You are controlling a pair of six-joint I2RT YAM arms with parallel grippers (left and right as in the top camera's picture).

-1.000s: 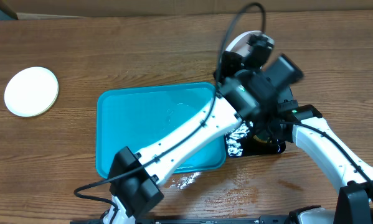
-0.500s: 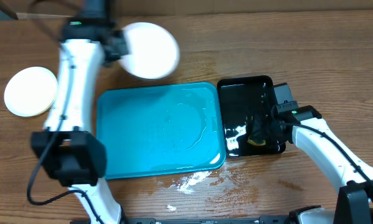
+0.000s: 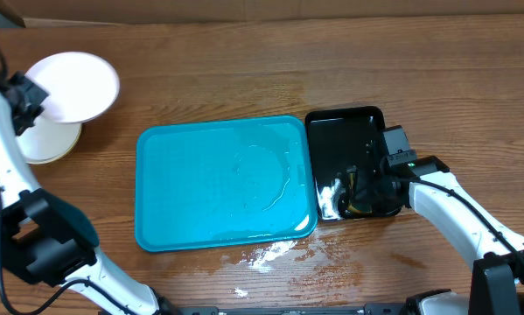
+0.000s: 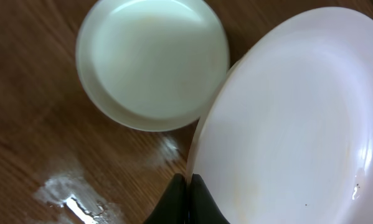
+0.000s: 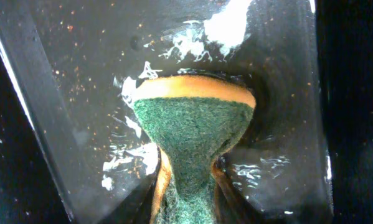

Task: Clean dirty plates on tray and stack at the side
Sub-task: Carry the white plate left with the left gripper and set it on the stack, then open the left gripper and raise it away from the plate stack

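The left gripper lowers the white plate back and to the left in the overhead view onto the stack [image 3: 46,136] [image 4: 152,63] next, since the plate only partly overlaps.
My left gripper [image 3: 36,92] [image 4: 189,186] is shut on the rim of a white plate [image 3: 76,86] [image 4: 298,118] and holds it at the far left, partly over a stack of plates [image 3: 45,142] [image 4: 152,62] on the table. The stack's top plate is pale cream. The turquoise tray [image 3: 218,184] lies in the middle, wet and holding no plates. My right gripper [image 3: 364,194] [image 5: 189,186] is shut on a green and yellow sponge [image 5: 189,134] and presses it into the black tray [image 3: 340,140] [image 5: 80,93].
Soap foam and water lie in the black tray [image 5: 186,37] and on the table in front of the turquoise tray [image 3: 262,255]. A wet patch [image 4: 61,190] lies on the wood beside the stack.
My left arm has swung the white plate from over the black tray, across the back of the table, to the stack at the far left. The right arm has stayed in the black tray.
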